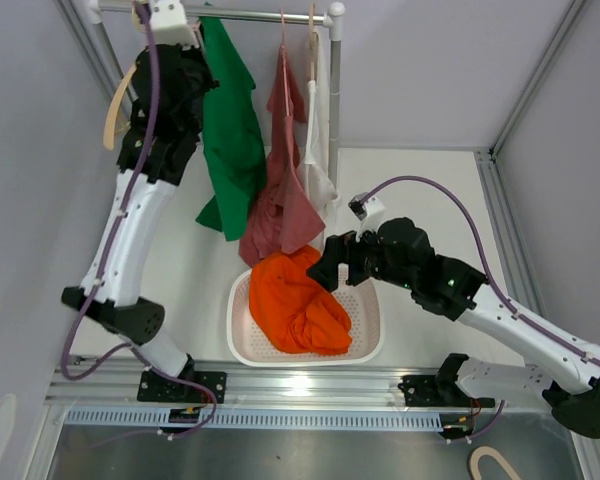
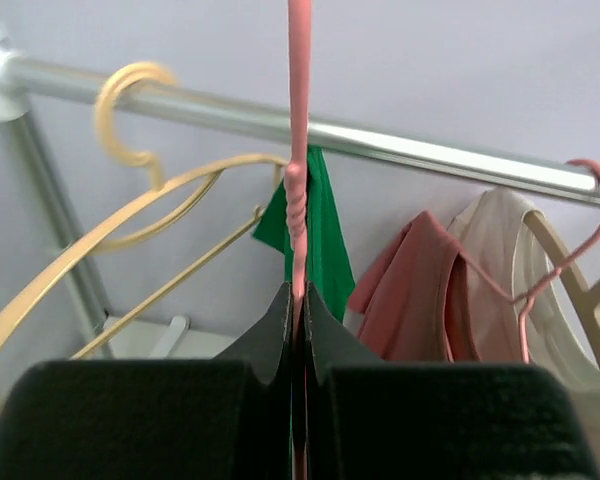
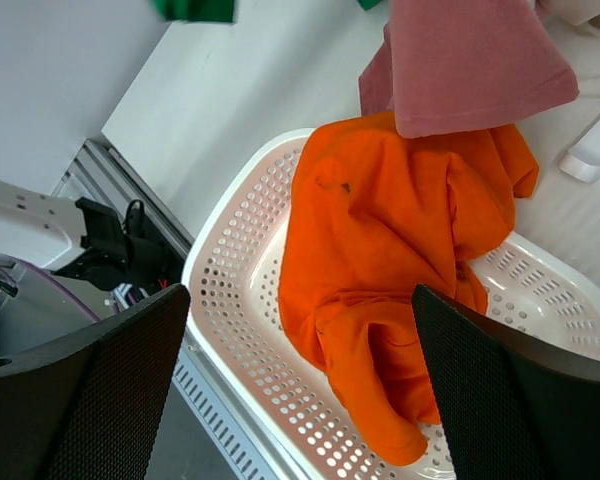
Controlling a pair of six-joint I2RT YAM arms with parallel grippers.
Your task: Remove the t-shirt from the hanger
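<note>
The lower edge of the green t-shirt hangs free to the right gripper's left in the top view, and the right gripper needs to bring its open fingers across the basket (image 3: pixel 230 300) onto that edge.
A green t-shirt (image 1: pixel 230 120) hangs below the metal rail (image 1: pixel 250 14) at the back. My left gripper (image 1: pixel 180 20) is up at the rail. In the left wrist view it (image 2: pixel 298 295) is shut on the thin stem of a pink hanger (image 2: pixel 299 120), with the green t-shirt (image 2: pixel 325 240) just behind. My right gripper (image 1: pixel 330 265) is open and empty. In the right wrist view it (image 3: pixel 300 300) hovers over an orange t-shirt (image 3: pixel 400 250) lying in a white perforated basket (image 3: pixel 230 300).
A dusty-pink shirt (image 1: pixel 280 200) and a white shirt (image 1: pixel 317 150) hang on the rail right of the green one. An empty cream hanger (image 2: pixel 130 110) hangs at the rail's left end. The basket (image 1: pixel 365 335) sits in front of the rack's upright post (image 1: pixel 334 90).
</note>
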